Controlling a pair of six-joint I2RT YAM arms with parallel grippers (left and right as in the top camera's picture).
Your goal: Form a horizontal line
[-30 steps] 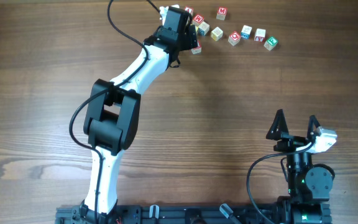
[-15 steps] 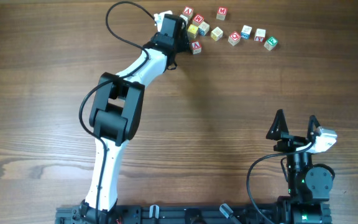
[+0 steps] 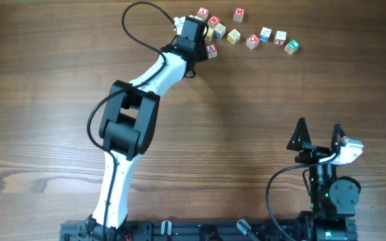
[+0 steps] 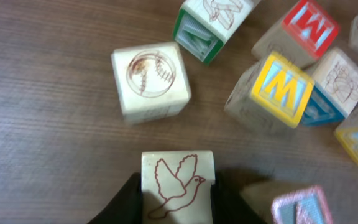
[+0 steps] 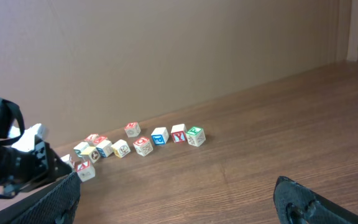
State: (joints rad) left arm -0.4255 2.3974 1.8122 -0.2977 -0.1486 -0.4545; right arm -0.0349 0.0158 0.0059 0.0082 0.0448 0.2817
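The line has room on the bare tabletop. My left gripper needs to lift next, come back past the red A block and go down to release the cream block there.
Several wooden alphabet blocks lie in a loose, uneven string along the table's far edge. My left gripper reaches into the left end of that cluster. In the left wrist view it is shut on a cream block with a red bird outline, a dark finger pressed against each side. Just beyond it sit a baseball block, a green-edged block, a yellow W block and a red M block. My right gripper rests open near the front right, holding nothing.
A red A block lies right beside the left wrist. A pink-edged block sits close to the right finger. In the right wrist view the block row lies far ahead, and the left arm stands at its left.
The left gripper shifted slightly right within the cluster and its jaws closed onto the bird block. The right arm has not moved.
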